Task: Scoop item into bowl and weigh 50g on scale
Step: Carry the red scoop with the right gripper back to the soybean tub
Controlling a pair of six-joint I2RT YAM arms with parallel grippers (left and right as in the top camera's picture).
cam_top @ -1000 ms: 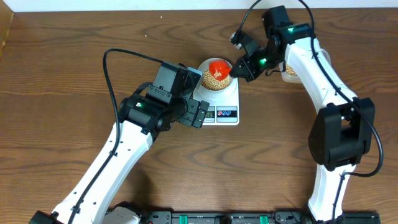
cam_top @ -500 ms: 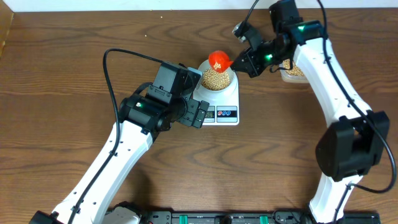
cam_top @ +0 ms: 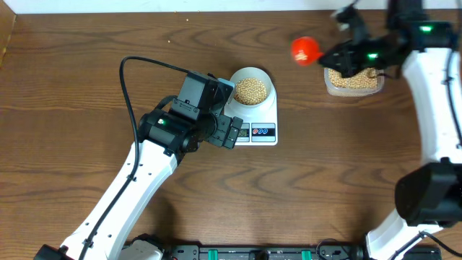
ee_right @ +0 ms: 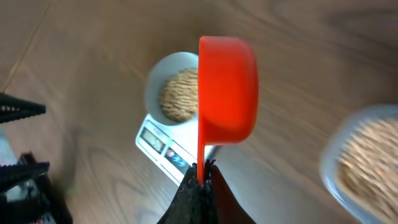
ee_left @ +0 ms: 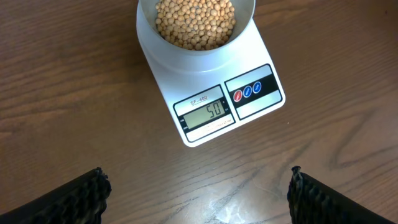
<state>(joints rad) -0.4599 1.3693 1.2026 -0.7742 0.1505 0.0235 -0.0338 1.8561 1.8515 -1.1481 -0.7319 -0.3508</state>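
Note:
The robot's right gripper should next swing right in the overhead view to the tub's soybeans below, move down and let go of the scoop (cam_top: 305, 50), as the target weight is displayed.
The pale bowl (cam_top: 252, 92) sits on the white scale (cam_top: 263, 132), filled with tan beads (ee_left: 196, 23). The scale's display (ee_left: 208, 113) reads 50 in the left wrist view. My left gripper (ee_left: 198, 193) is open and empty, hovering over bare table in front of the scale (ee_left: 249, 93). My right gripper (ee_right: 203, 175) is shut on the handle of a red scoop (ee_right: 227, 87), held in the air between the bowl (ee_right: 166, 93) and the clear tub. In the overhead view the scoop (cam_top: 305, 50) is just left of the tub; it still holds a few beads.
A clear plastic tub (cam_top: 353, 79) of beads stands at the back right, under my right arm; it also shows blurred in the right wrist view (ee_right: 364, 155). The left arm lies across the table left of the scale.
My right gripper has carried the red scoop from over the bowl to the right, toward the tub. The left arm has not moved.

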